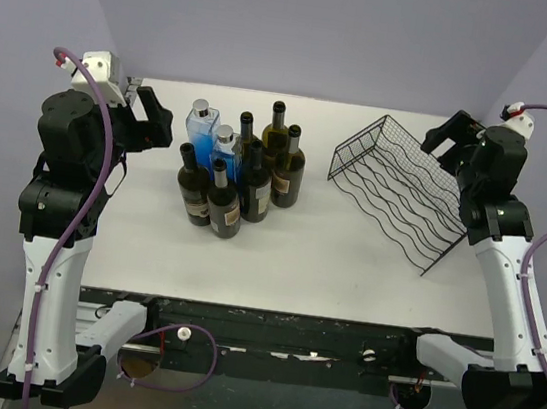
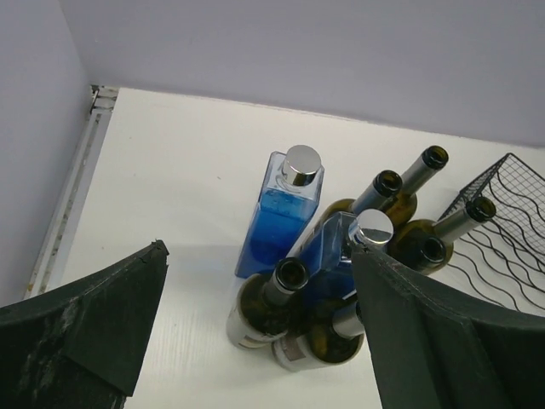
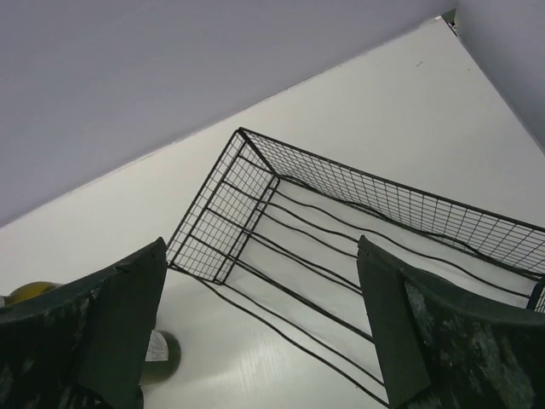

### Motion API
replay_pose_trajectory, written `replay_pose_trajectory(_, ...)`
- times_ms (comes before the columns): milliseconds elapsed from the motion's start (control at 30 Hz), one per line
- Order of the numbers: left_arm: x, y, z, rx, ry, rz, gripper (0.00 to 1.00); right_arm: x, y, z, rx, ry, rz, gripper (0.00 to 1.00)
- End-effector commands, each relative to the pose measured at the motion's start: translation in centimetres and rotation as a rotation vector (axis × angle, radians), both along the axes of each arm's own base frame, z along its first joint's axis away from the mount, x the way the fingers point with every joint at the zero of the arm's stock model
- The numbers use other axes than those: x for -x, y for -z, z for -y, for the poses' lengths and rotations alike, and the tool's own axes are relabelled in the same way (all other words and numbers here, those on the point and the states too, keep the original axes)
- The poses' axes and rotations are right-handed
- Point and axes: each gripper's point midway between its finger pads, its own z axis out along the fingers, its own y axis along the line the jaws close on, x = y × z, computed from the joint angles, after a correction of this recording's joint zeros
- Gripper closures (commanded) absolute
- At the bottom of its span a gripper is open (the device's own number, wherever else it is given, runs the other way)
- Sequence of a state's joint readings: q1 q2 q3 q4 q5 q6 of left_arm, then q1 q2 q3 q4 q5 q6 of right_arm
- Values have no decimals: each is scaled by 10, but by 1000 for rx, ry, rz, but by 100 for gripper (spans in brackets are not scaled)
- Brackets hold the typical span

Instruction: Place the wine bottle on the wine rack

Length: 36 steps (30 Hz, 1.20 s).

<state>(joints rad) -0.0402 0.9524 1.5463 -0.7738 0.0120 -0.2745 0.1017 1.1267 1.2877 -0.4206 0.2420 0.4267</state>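
The nearest green bottle stands at the edge of the bottle cluster, so my left gripper needs to go down and to the right in the top view, onto its neck.
Several dark green wine bottles [image 1: 223,203] stand upright in a tight cluster at the table's middle, together with two blue bottles [image 1: 203,130] with silver caps. The black wire wine rack [image 1: 397,186] stands at the right with nothing in it. My left gripper [image 1: 154,118] is open and empty, held above the table to the left of the cluster. In the left wrist view its fingers [image 2: 85,332] frame the bottles [image 2: 277,298] from above. My right gripper [image 1: 444,136] is open and empty, above the rack's far right side. The rack also shows in the right wrist view [image 3: 341,221].
The blue bottles [image 2: 285,204] stand at the back left of the cluster, touching the wine bottles. The rack's edge [image 2: 502,230] lies close to the right of the bottles. A bottle base [image 3: 162,354] shows left of the rack. Walls close in the table at the back and sides.
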Motion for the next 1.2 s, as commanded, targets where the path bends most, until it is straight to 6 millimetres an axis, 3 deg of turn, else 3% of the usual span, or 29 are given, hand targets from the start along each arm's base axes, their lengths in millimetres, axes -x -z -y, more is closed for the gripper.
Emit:
replay_pose_trajectory(0,13,-3,16,35,89,30,1,10,-2,-9,-9,-58,0,0)
replay_pose_trajectory(167,18,-2,34,20,205,40,1,22,-4,-65,22,-425,42,0)
replay_pose_trajectory(300,30,-5,67,22,417,60,1,39,-3,-108,-22,-703,45,0)
replay_pose_trajectory(467,48,4,103,20,655,60,1,54,3,-139,-128,-902,31,0)
replay_pose_trajectory(567,56,15,114,-8,726,70,1,58,8,-146,-165,-934,36,1)
replay_pose_trajectory(667,55,41,121,-46,745,29,2,59,11,-147,-167,-926,39,2)
replay_pose_trajectory(867,29,89,121,-92,647,-108,14,56,14,-144,-164,-899,41,2)
replay_pose_trajectory(1167,2,129,110,-110,481,-195,28,53,21,-138,-169,-843,33,2)
